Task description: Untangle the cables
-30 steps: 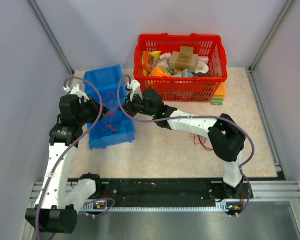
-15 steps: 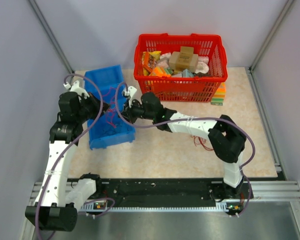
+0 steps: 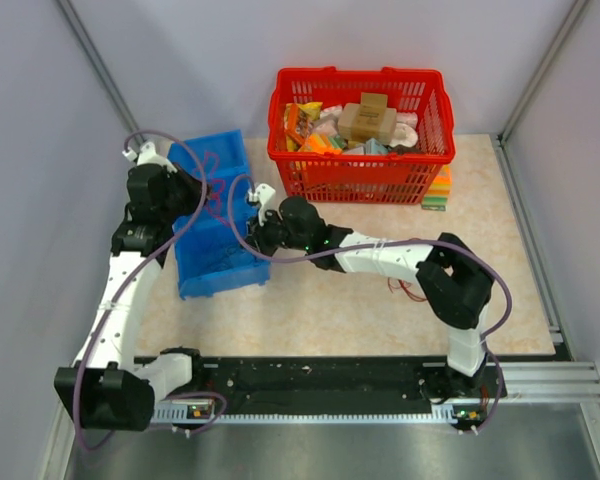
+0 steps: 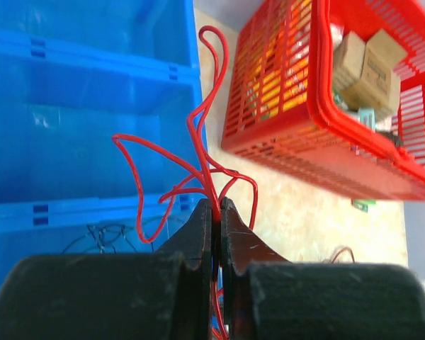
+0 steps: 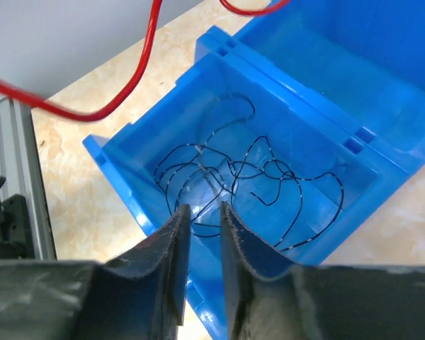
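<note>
My left gripper lowers the thin red cables into the bin's middle section (image 3: pixel 227 203) (image 4: pixel 92 149) next and releases them there, since that empty section lies below the gripper.
The cables are thin red wires (image 3: pixel 217 190) in a loose loopy bundle, hanging above the blue bin (image 3: pixel 225 281). My left gripper (image 3: pixel 200 188) is shut on them; in the left wrist view the loops (image 4: pixel 205 173) rise from the closed tips (image 4: pixel 216 204). My right gripper (image 3: pixel 253 237) hovers over the bin's near compartment. In the right wrist view it (image 5: pixel 204 207) is open by a narrow gap and empty. Thin dark wires (image 5: pixel 269 170) lie tangled on the bin floor below it. One red strand (image 5: pixel 92 113) crosses the upper left of that view.
A red basket (image 3: pixel 360 172) full of packets and boxes stands at the back, right of the bin; it also shows in the left wrist view (image 4: pixel 304 134). A stack of coloured pieces (image 3: pixel 438 190) lies by its right end. Loose red wires (image 3: pixel 408 285) lie beside the right arm.
My left gripper has moved back and up with the red wires. My right gripper has moved nearer, over the bin's near compartment, so the two have drawn apart.
</note>
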`<state>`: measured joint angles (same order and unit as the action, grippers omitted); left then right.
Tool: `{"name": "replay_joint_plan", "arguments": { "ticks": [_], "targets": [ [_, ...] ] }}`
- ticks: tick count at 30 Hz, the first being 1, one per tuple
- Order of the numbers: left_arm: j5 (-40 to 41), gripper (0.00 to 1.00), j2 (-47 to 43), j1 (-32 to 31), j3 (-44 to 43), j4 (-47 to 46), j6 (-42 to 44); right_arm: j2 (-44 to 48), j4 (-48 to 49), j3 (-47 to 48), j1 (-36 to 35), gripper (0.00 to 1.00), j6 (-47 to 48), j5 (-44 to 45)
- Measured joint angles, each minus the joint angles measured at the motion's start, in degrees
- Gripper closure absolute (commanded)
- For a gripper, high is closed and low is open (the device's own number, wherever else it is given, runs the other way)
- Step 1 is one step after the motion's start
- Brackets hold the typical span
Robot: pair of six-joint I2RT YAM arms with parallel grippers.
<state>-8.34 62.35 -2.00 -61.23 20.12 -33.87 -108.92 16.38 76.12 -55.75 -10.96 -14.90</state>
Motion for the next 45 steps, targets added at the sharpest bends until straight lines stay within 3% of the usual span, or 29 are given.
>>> {"name": "replay_joint_plan", "arguments": {
  "ticks": [3,6,13,19,27,36,42,45],
  "targets": [
    [2.34,1.0,3.26,0.22,-2.62,-1.86,-0.72,0.02,-1.07,1.27,0.11,0.5,-1.42,2.49],
    [3.26,1.0,7.21,0.76,-4.42,-4.79,-1.81,0.74,-1.05,0.44,0.5,0.44,-3.23,4.24],
    [4.22,1.0,15.61,3.72,-4.11,-6.43,-7.56,11.56,-6.23,-6.32,1.11,0.42,-5.92,8.17],
    [6.56,1.0,23.58,5.38,-6.34,1.95,-18.75,28.74,-10.58,-14.69,4.59,0.4,-8.31,13.75],
    [4.28,1.0,37.13,5.42,-18.86,16.79,-35.3,46.23,-15.72,-28.11,8.28,0.38,-8.87,20.92],
    [6.03,1.0,34.05,5.44,-13.05,19.02,-44.22,56.85,-22.1,-36.5,10.29,0.36,-10.6,24.52],
    [8.15,1.0,27.91,5.57,-6.56,15.56,-49.24,57.09,-25.51,-36.89,11.02,0.32,-13.4,28.96],
    [9.14,1.0,25.77,5.73,-5.4,15.26,-50.38,56.15,-30.25,-36.79,15.3,0.33,-17.79,31.74]
  ]
}}
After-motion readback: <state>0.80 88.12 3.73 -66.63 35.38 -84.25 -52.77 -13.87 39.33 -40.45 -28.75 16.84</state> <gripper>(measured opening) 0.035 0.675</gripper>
